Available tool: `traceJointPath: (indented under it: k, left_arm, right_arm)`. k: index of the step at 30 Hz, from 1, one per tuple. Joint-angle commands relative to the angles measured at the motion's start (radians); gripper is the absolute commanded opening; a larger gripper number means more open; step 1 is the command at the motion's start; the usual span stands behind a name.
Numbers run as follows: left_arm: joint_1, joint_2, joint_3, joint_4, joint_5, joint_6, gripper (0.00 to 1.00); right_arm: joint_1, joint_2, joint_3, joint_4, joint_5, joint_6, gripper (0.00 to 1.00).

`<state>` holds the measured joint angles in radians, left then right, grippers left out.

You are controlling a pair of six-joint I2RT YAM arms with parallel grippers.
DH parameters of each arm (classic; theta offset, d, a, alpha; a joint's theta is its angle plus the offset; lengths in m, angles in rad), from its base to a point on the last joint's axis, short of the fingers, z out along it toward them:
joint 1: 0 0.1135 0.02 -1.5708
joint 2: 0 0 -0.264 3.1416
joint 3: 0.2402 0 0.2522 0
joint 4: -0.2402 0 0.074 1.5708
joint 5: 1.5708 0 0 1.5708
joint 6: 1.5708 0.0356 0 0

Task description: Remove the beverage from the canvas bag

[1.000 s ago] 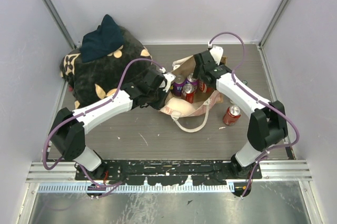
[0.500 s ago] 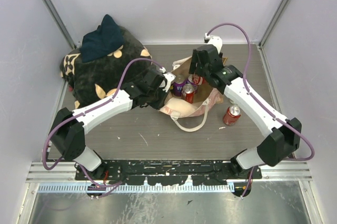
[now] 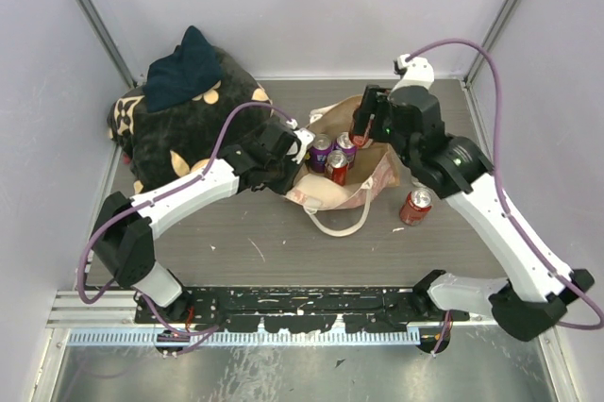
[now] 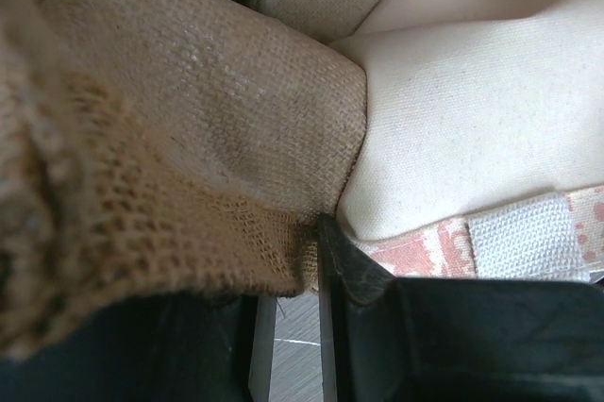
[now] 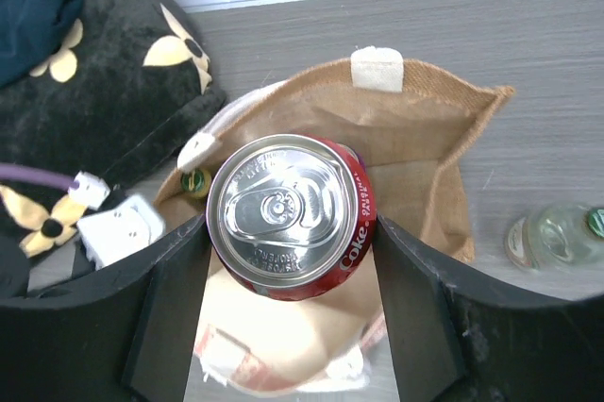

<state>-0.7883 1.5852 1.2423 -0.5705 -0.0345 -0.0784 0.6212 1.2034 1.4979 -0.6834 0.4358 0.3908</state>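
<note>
Bare tabletop between bag (image 3: pixel 351 185) and red can is below and back, so my right gripper will next move back, lower the red Coke can there and let go of it.
The canvas bag (image 3: pixel 351 185) lies open in the middle of the table, tan with cream handles. Two purple cans (image 3: pixel 322 151) and a red can (image 3: pixel 337 168) stand in it. My left gripper (image 3: pixel 298 150) is shut on the bag's burlap rim (image 4: pixel 189 185), the cloth pinched between its fingers (image 4: pixel 354 275). My right gripper (image 3: pixel 362 128) is raised above the bag's far side and is shut on a red Coke can (image 5: pixel 291 215), held upright by its sides over the bag's opening (image 5: pixel 425 128).
Another red can (image 3: pixel 415 206) stands on the table right of the bag. A clear bottle with a green cap (image 5: pixel 557 237) stands just behind that can. A black bundle with tan flower marks (image 3: pixel 184 128) fills the back left. Walls stand close on three sides.
My right arm has risen and swung right, lifting the red Coke can up out of the bag. My left gripper has kept its hold on the bag's rim.
</note>
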Motion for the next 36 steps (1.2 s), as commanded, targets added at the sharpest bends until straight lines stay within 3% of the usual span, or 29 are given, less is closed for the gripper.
traceJointPath:
  k: [1,8,14,22,36]
  left_arm:
    - [0.01,0.034,0.047,-0.05,-0.058,0.034,0.28]
    - [0.021,0.079,0.113,-0.083,-0.065,0.042,0.28]
    - [0.036,0.124,0.179,-0.127,-0.089,0.048,0.29]
    - [0.048,0.14,0.216,-0.144,-0.098,0.048,0.29]
    - [0.058,0.144,0.202,-0.146,-0.086,0.016,0.29]
  right_arm:
    - [0.028,-0.137,0.046,-0.037,0.068,0.022,0.01]
    - [0.032,-0.287,-0.098,-0.176,0.091,0.07,0.01]
    - [0.032,-0.4,-0.282,-0.198,0.102,0.137,0.01]
    - [0.031,-0.483,-0.576,-0.054,0.045,0.229,0.01]
    - [0.034,-0.473,-0.794,0.134,0.111,0.201,0.01]
